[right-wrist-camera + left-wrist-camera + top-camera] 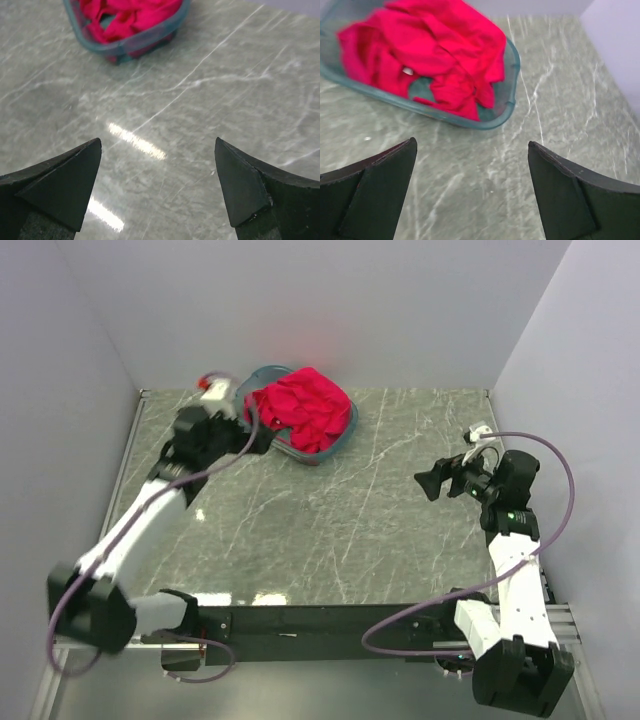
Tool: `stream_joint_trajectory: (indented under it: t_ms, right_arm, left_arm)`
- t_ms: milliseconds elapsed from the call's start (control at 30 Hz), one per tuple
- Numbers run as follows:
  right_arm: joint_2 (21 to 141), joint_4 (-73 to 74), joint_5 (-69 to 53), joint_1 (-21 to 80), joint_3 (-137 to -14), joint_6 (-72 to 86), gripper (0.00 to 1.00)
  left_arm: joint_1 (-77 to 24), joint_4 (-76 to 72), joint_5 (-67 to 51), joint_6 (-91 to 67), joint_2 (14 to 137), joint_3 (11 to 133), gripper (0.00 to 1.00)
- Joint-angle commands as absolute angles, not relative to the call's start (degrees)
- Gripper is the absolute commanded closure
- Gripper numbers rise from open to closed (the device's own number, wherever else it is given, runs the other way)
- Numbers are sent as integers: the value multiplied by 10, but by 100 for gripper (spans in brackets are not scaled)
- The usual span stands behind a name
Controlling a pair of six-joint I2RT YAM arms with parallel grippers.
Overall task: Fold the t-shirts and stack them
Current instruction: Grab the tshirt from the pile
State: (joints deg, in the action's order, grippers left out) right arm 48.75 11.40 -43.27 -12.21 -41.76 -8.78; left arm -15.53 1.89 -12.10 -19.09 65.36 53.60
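Note:
My left gripper comes down to its right in the top view next, over the basin's rim. The t-shirt's bunched middle (299, 416) (440, 61) lies below it that way.
A crumpled bright red t-shirt (300, 405) is heaped in a teal translucent basin (328, 452) at the back of the table, left of centre. My left gripper (258, 435) hovers just left of the basin, open and empty. In the left wrist view the t-shirt (435, 50) fills the basin (512, 65), a short way beyond my left gripper (471, 142). My right gripper (432, 480) hangs open over the right half of the table, pointing left, far from the basin. The right wrist view shows the t-shirt (130, 15) and the basin (120, 47) at the top edge, well ahead of my right gripper (158, 141).
The grey-green marble table (330, 530) is walled in white at the back and on both sides. Purple cables (560, 490) loop off the arms. A black rail (320, 620) runs along the near edge between the bases.

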Motion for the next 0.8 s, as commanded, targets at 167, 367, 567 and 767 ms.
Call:
stream_joint_trajectory:
  t_ms: [167,367,567,767]
  right_arm:
    - [487,126,-520,-146,-410,-149,0]
    - [487,134,-518,-149,-412,-154,0]
    - [485,134,-515,-151,-411,-155,0]
    - [482,132,-514,-154,-409,-153,0]
  left_arm:
    - [-229,119,-41,-250,967,835,6]
    - [-229,200,-2,-336,1172,1049,8]
    - [-229,215,82,-402,1292,1156,11]
    - [-229,186,112,-435,1370,1189,21]
